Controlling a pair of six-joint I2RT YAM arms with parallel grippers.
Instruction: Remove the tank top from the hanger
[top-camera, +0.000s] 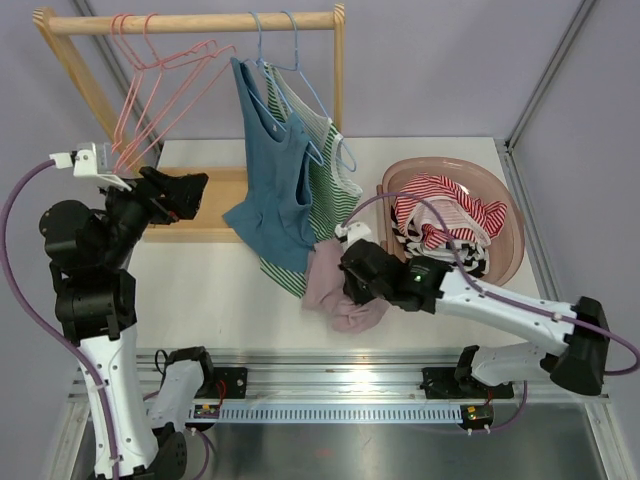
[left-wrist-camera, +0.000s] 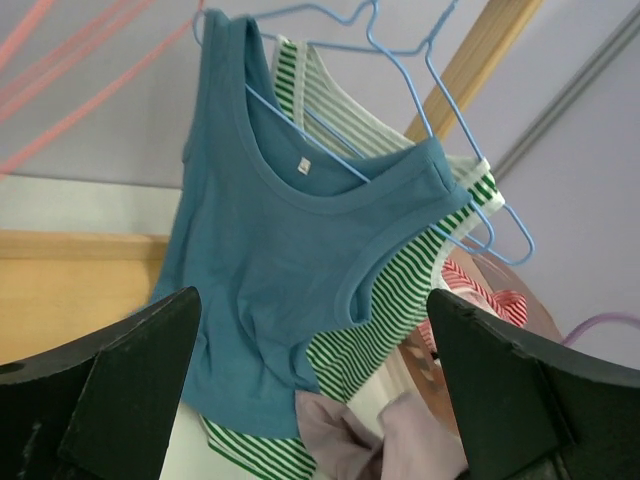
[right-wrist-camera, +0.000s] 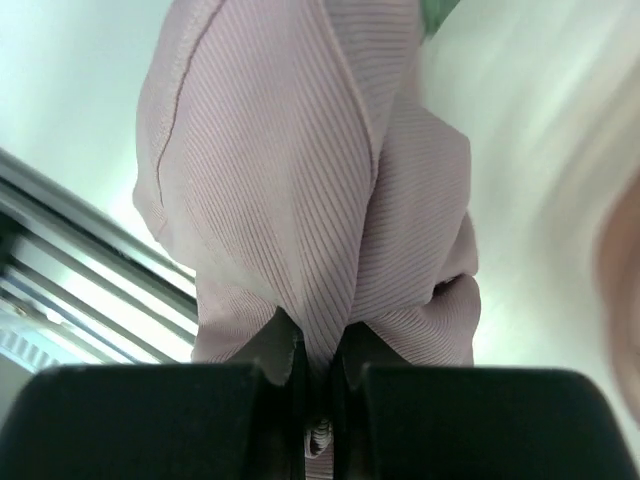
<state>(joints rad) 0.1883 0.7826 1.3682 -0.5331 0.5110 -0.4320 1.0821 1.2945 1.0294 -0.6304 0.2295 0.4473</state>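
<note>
The robot next lifts its right gripper, moves it to the right in the top view over the pink basin and lets go of the pink tank top, because clothes are already lying there.
A pink ribbed tank top (top-camera: 335, 292) hangs from my right gripper above the white table, off any hanger. My right gripper (top-camera: 348, 285) is shut on a fold of it, and the right wrist view shows the pink cloth (right-wrist-camera: 300, 150) pinched between the closed jaws (right-wrist-camera: 320, 370). A blue tank top (top-camera: 270, 190) and a green-striped one (top-camera: 332, 185) hang on blue hangers (top-camera: 297, 60) from the wooden rail. My left gripper (top-camera: 190, 190) hovers left of them, open and empty. Its wrist view looks at the blue top (left-wrist-camera: 270, 260) between the spread jaws (left-wrist-camera: 312, 300).
Empty pink hangers (top-camera: 150, 70) hang at the left of the wooden rack (top-camera: 200, 22), whose base board lies on the table behind my left gripper. A pink basin (top-camera: 508, 215) at the right holds red-striped clothes (top-camera: 445, 215).
</note>
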